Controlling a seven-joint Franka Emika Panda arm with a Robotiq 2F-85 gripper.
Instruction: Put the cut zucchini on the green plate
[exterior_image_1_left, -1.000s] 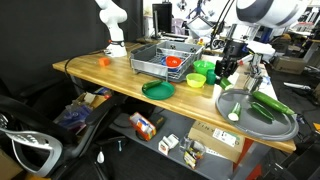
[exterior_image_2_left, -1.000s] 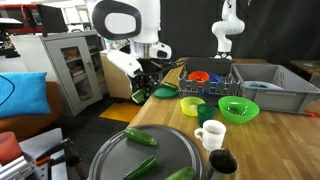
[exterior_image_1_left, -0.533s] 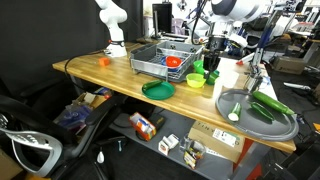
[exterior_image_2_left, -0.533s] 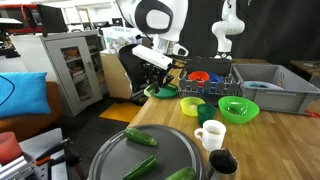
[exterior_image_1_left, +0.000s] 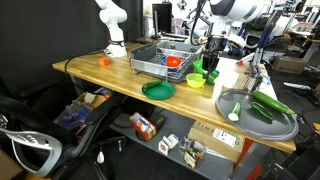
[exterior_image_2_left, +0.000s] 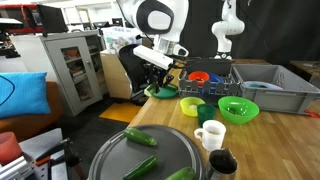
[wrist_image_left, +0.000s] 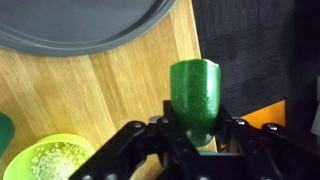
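Note:
The cut zucchini still hangs short of the green plate (exterior_image_1_left: 158, 89). My gripper will next move outward from the lime-green bowls, go down over the plate and let go of the zucchini.
My gripper (wrist_image_left: 197, 140) is shut on the cut zucchini (wrist_image_left: 196, 95), a short dark green stub that stands up between the fingers. In an exterior view the gripper (exterior_image_1_left: 212, 68) hangs above the lime-green bowls, to the right of the flat dark green plate (exterior_image_1_left: 158, 89). In an exterior view the gripper (exterior_image_2_left: 160, 82) is still short of the green plate (exterior_image_2_left: 166, 93). The wrist view shows the wooden table (wrist_image_left: 100, 90) below the zucchini; the plate is out of that view.
A grey round tray (exterior_image_1_left: 262, 118) with long whole zucchinis lies at the table end; it also shows in an exterior view (exterior_image_2_left: 150, 158) and the wrist view (wrist_image_left: 90, 25). Lime-green bowls (exterior_image_1_left: 196, 79) (exterior_image_2_left: 237, 109), a grey dish rack (exterior_image_1_left: 158, 58) and a white mug (exterior_image_2_left: 210, 133) stand nearby.
Over the last second the arm carried the zucchini from the grey tray side toward the bowls and the green plate. In the last half second it has barely moved.

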